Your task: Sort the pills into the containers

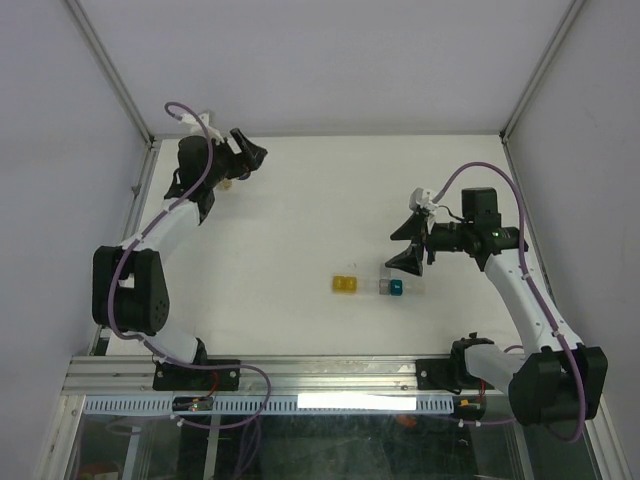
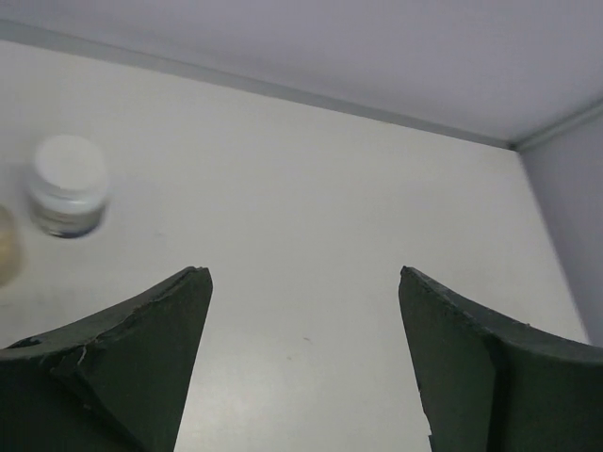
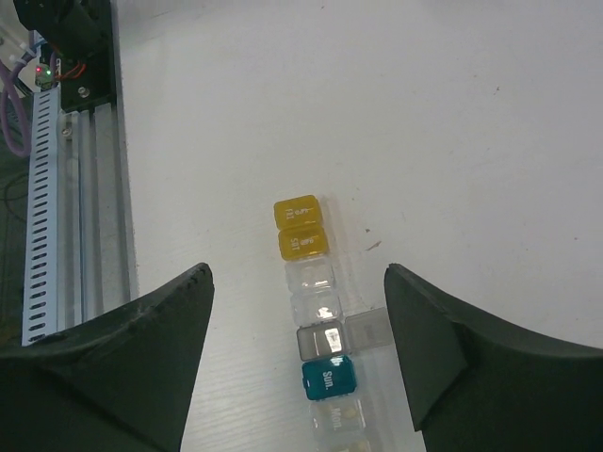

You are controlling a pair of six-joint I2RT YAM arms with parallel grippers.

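The left gripper swings to its left in the wrist view next and lowers its open fingers around the amber vial (image 1: pixel 224 184) (image 2: pixel 8 247).
A pill-box strip lies on the white table. In the right wrist view it has two yellow compartments (image 3: pixel 301 227), shut clear ones (image 3: pixel 312 291), a grey one (image 3: pixel 324 340) with its lid flipped open, a shut teal one marked "Sun." (image 3: pixel 329 378), and a clear one with pale lettering (image 3: pixel 350 412). From above I see the yellow part (image 1: pixel 345 284) and the teal part (image 1: pixel 396 288). My right gripper (image 1: pixel 402 246) (image 3: pixel 297 270) is open and empty, above and just behind the strip. My left gripper (image 1: pixel 248 156) (image 2: pixel 301 273) is open and empty at the far left back.
A white bottle with a dark band (image 2: pixel 68 184) and an amber vial (image 2: pixel 6 247) stand on the table left of my left gripper. White walls enclose the table. A metal rail (image 1: pixel 300 372) runs along the near edge.
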